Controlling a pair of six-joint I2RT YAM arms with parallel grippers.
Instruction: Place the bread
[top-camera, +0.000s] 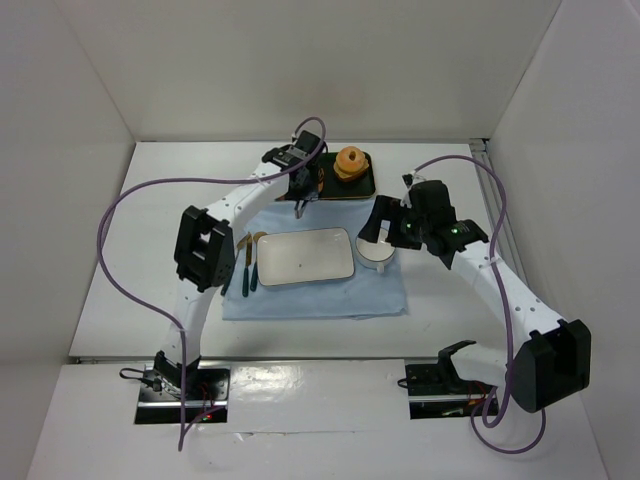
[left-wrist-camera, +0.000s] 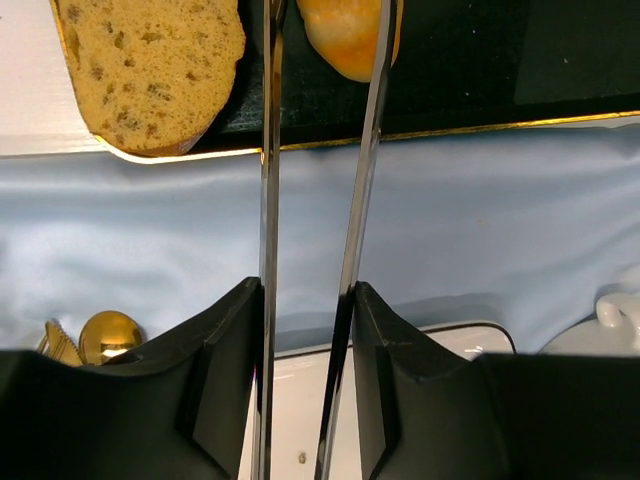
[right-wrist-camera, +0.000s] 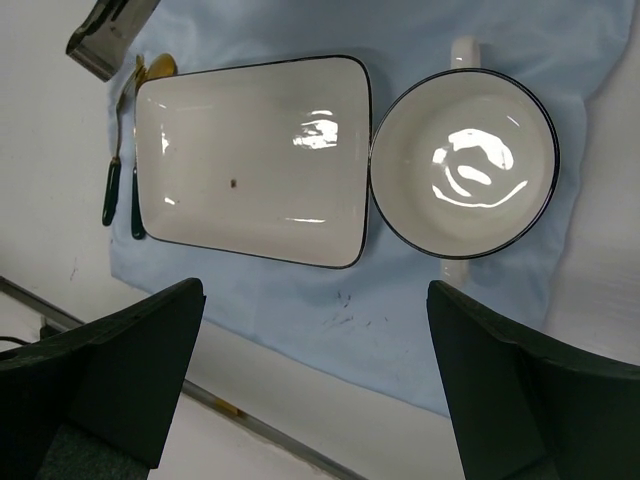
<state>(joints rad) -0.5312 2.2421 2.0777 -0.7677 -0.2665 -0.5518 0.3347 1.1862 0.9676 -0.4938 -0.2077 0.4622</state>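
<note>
My left gripper holds the roll, and the empty white rectangular plate is back toward my base. I should carry the roll back there next and release it over its cutlery-side half (top-camera: 290, 262) (left-wrist-camera: 303, 418).
The bread (left-wrist-camera: 338, 42), a golden-orange roll, lies on the black tray (left-wrist-camera: 500, 70) at the top of the left wrist view. Two thin metal tong blades (left-wrist-camera: 268, 200) run forward from my left gripper (left-wrist-camera: 305, 300) and close on either side of the roll. The left gripper's black fingers are shut on those tongs. From above, the left gripper (top-camera: 300, 190) hangs over the tray's near left corner (top-camera: 368, 185). My right gripper (right-wrist-camera: 315, 290) is open and empty, hovering above the white bowl (right-wrist-camera: 465, 165).
A flat brown bread slice (left-wrist-camera: 150, 70) lies left of the roll on the tray. A round stacked pastry (top-camera: 350, 162) sits in the tray's right part. A white rectangular plate (top-camera: 305, 257), the bowl (top-camera: 378, 255) and gold cutlery (top-camera: 247, 262) rest on a blue cloth (top-camera: 315, 298).
</note>
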